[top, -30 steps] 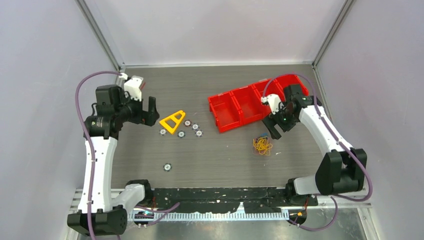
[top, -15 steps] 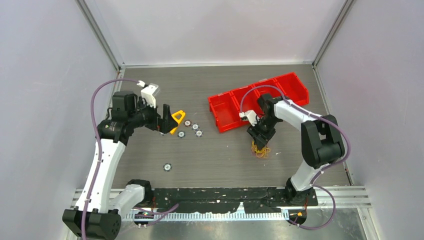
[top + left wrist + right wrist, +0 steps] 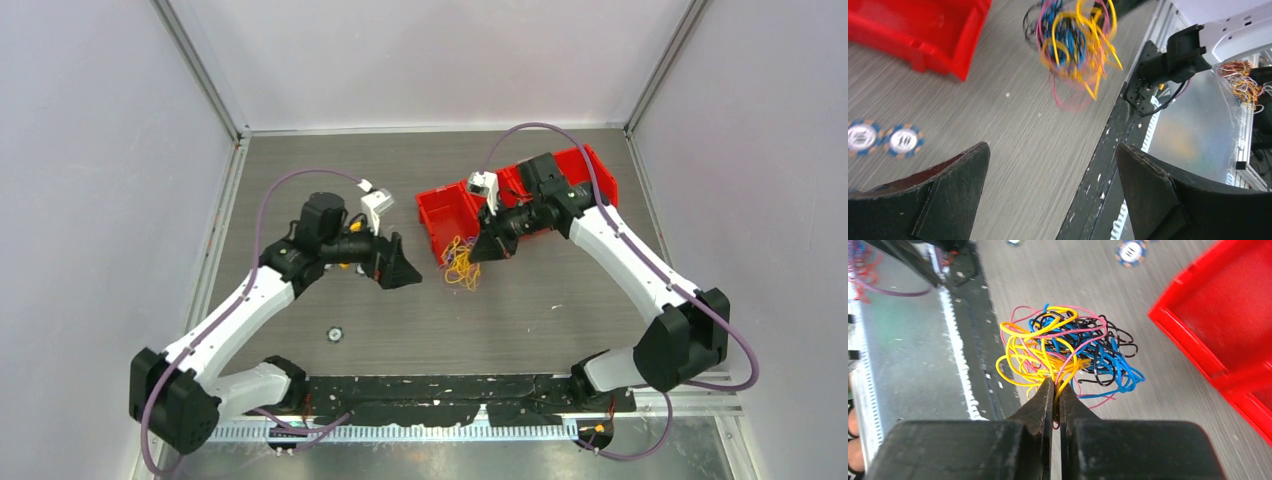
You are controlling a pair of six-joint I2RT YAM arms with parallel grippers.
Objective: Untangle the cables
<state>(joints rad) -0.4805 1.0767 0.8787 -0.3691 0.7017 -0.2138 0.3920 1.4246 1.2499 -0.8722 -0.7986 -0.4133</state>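
Observation:
To untangle the clump of cables, my right gripper will pull the yellow pieces of cable to the right in the top view, along the red bins, then release.
The cables (image 3: pixel 460 263) are a tangled clump of thin yellow, blue, black and pink wires (image 3: pixel 1068 350). It hangs above the table in front of the left red bin. My right gripper (image 3: pixel 481 249) is shut on the clump, with yellow and dark red strands pinched between its fingertips (image 3: pixel 1056 383). My left gripper (image 3: pixel 404 271) is wide open and holds nothing, just left of the clump. In the left wrist view the cables (image 3: pixel 1075 45) hang blurred beyond the open left gripper (image 3: pixel 1052 147), apart from both fingers.
A row of red bins (image 3: pixel 470 215) stands behind the clump, also seen at the left wrist (image 3: pixel 923 30) and right wrist (image 3: pixel 1228 325). Poker chips lie on the table (image 3: pixel 335 334) (image 3: pixel 903 140). A black rail (image 3: pixel 450 385) runs along the near edge.
My right gripper closed on the cable clump, lifted it off the table and carried it left toward the bins. My left arm swung right toward the centre, staying open.

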